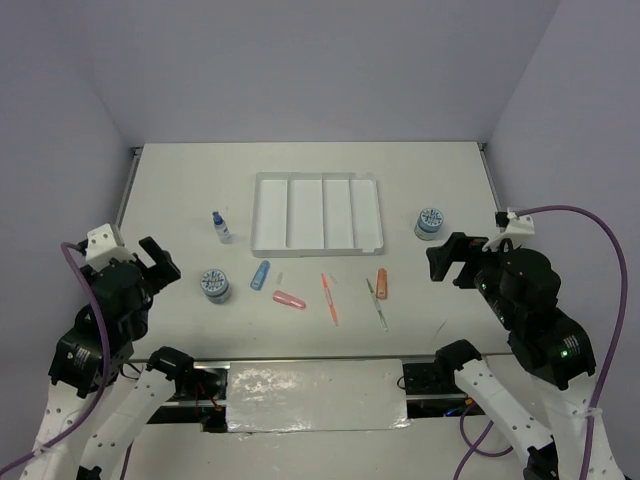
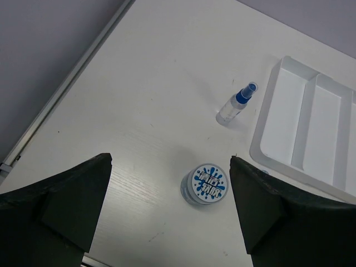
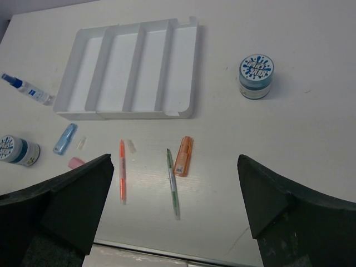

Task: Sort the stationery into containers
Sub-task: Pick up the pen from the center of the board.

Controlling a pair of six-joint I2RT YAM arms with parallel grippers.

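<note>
I need to bring my right gripper down and across onto the green pen's middle, since the green pen lies below it and to its left in the top view.
The white four-compartment tray lies mid-table with nothing in it. A blue-capped bottle stands to its left. One jar with a patterned lid sits front left and the other jar right of the tray. In front of the tray lie a blue stick, pink stick, orange pen, green pen and orange stick. My left gripper is open and empty above the left jar. My right gripper is open and empty above the table to the right of the green pen.
One small clear cap lies by the orange pen and another by the blue stick. A raised rail runs along the table's left edge. A taped strip covers the near edge between the arm bases.
</note>
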